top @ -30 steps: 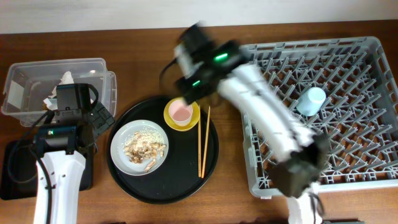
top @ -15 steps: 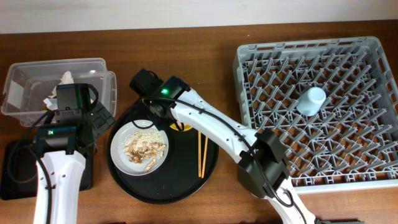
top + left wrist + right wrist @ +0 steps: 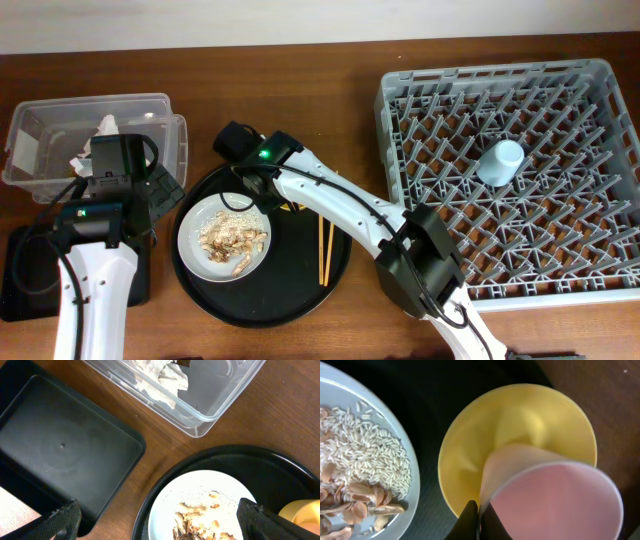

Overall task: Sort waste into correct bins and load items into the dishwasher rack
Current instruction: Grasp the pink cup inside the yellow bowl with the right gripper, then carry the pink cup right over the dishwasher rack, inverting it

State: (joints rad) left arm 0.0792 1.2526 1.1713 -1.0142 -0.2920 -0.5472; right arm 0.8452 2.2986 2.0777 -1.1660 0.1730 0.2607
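My right gripper lifts next, moves right in the overhead view, lowers at the empty rack pegs beside the light-blue cup, and releases the pink cup's rim.
In the right wrist view my right gripper (image 3: 480, 515) is shut on the rim of the small pink cup (image 3: 555, 505), which leans tilted inside the yellow bowl (image 3: 485, 435). The bowl stands on the round black tray beside the grey-white plate (image 3: 375, 425) that holds food scraps (image 3: 350, 495). From overhead the right arm covers most of the bowl (image 3: 291, 206). Two chopsticks (image 3: 324, 245) lie right of the plate (image 3: 190, 235). My left gripper (image 3: 160, 520) hangs open over the plate's left edge. The light-blue cup (image 3: 500, 162) stands in the dishwasher rack (image 3: 560, 230).
The clear tub (image 3: 60, 125) at the back left holds crumpled napkins (image 3: 95, 148). The shallow black tray (image 3: 25, 270) lies in front of it, under the left arm. The round black tray (image 3: 300, 290) sits between the bins and the rack.
My right arm has swung down onto the bowl and its jaws have shut on the pink cup's rim. The left arm has stayed still.
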